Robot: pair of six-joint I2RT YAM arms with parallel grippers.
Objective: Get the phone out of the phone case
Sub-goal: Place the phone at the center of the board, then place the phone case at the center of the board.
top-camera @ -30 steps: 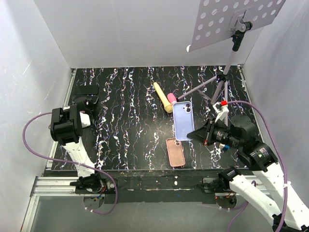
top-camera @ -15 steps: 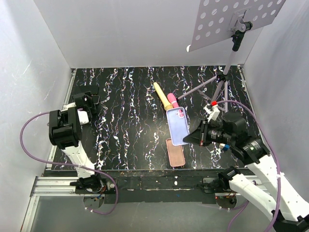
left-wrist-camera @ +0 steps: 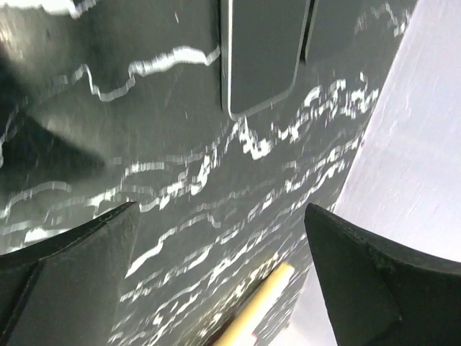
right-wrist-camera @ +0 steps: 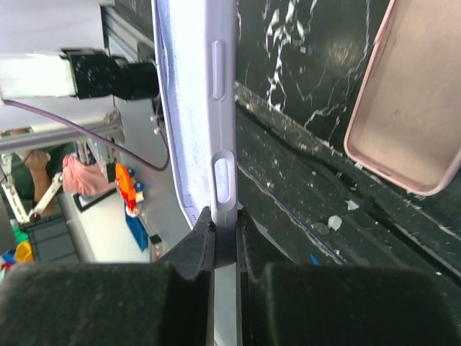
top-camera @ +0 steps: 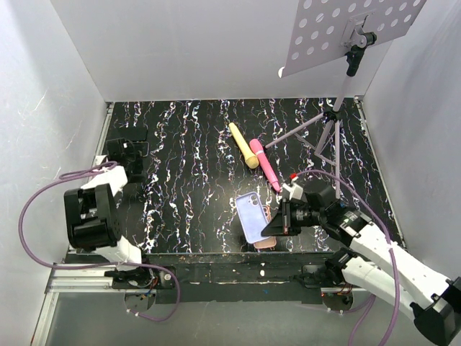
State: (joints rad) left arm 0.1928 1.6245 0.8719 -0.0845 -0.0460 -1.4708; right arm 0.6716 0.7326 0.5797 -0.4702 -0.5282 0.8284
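The pink phone case lies below the right gripper, so the gripper should next move down toward the left in the top view and release the lavender phone case point(top-camera: 252, 216) on the bare tabletop beside the pink phone case.
The lavender phone point(top-camera: 252, 216) case, pale and empty, is held nearly flat above the table's near edge, with my right gripper point(top-camera: 274, 222) shut on its near end. In the right wrist view the fingers pinch the lavender phone point(right-wrist-camera: 193, 86) case below its side buttons, my right gripper point(right-wrist-camera: 225, 216) tight on it. The other phone case point(right-wrist-camera: 410, 108), salmon pink and empty, lies hollow side up on the table; from above, the pink phone case point(top-camera: 266, 243) shows only partly under the lavender phone case. My left gripper point(left-wrist-camera: 222, 209) stands open at the far left, empty, over bare table.
Two dark phones lie flat by the left wall. A yellow marker point(top-camera: 243, 145) and a pink marker point(top-camera: 265, 164) lie mid-table. A tripod stand point(top-camera: 333, 126) with a perforated plate stands back right. White walls close in three sides.
My right gripper has carried the lavender phone case left and toward the near edge, over the pink case. The left jaws have opened wide and that arm has drawn back.
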